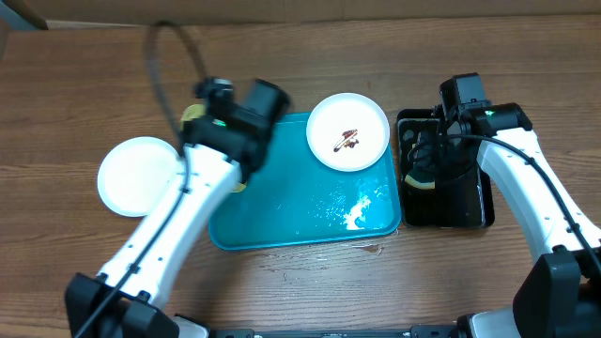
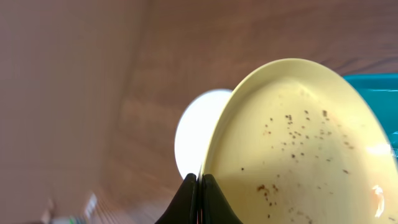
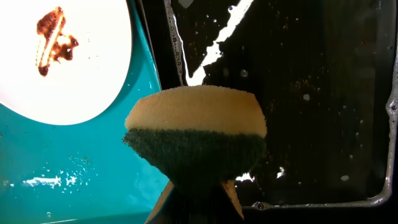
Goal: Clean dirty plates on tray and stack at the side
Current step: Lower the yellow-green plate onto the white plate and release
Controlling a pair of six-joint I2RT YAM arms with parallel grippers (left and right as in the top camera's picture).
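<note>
Next, my left gripper will go left in the overhead view over the clean white plate [image 1: 139, 176] [image 2: 194, 137] to stack on, then lower and release, as the plate lies below.
In the left wrist view my left gripper [image 2: 200, 185] is shut on the rim of a pale yellow-green plate [image 2: 298, 143], held tilted and dotted with brown specks. A clean white plate [image 1: 139, 176] lies on the table left of the turquoise tray [image 1: 282, 216]; it shows behind the held plate's rim as the same white plate [image 2: 194, 137]. Another white plate [image 1: 347, 131] with a brown sauce smear sits at the tray's far right corner. My right gripper [image 3: 199, 193] is shut on a yellow and green sponge [image 3: 196, 134] above the black tray's left side.
A glossy black tray [image 1: 470, 202], wet with droplets, lies right of the turquoise tray. Water pools on the turquoise tray's near right part [image 1: 357, 211]. A black cable [image 1: 155, 66] arcs over the far left of the wooden table [image 1: 84, 94].
</note>
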